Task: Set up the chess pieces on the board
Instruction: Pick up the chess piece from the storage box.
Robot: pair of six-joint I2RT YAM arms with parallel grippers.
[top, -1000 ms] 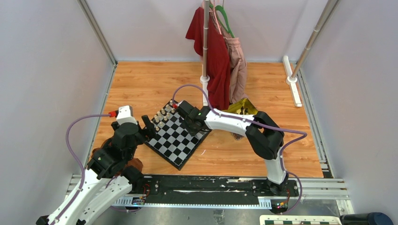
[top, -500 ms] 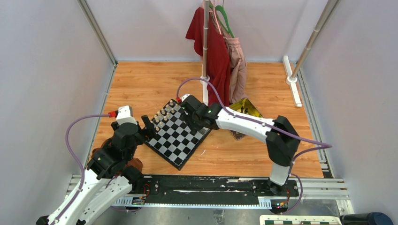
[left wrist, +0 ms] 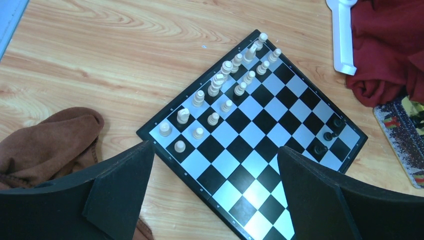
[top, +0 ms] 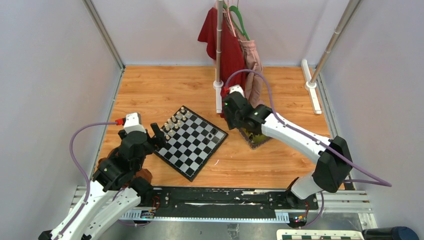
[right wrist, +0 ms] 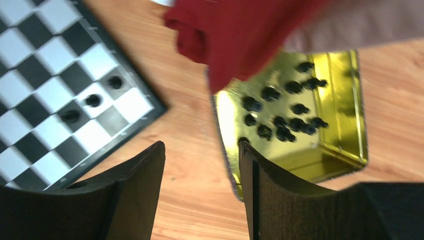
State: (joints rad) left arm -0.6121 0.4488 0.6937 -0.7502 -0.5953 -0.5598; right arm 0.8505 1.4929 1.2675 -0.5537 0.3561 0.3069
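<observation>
My right gripper moves across and down onto one of the tray's far, unplaced black pieces next. They lie below it and to its right in the top view.
The board (top: 192, 145) lies turned like a diamond on the wooden table. Cream chess pieces (left wrist: 220, 85) fill two rows along its left edge. Three black chess pieces (right wrist: 92, 100) stand near its right corner, also seen in the left wrist view (left wrist: 325, 137). More black pieces (right wrist: 280, 122) lie in a gold tray (right wrist: 345, 140) right of the board. My right gripper (right wrist: 200, 145) hovers open and empty over bare wood between board and tray. My left gripper (left wrist: 215, 147) stands open and empty above the board's near-left edge.
A red garment (top: 225, 45) and a pink one hang from a rack pole (top: 219, 50) just behind the tray, and the red cloth (right wrist: 240, 30) droops over the tray's far end. A brown cloth (left wrist: 50, 140) lies left of the board. Grey walls enclose the table.
My right gripper has left the board's right corner and swung right toward the tray, its jaws widening. The left arm has not moved.
</observation>
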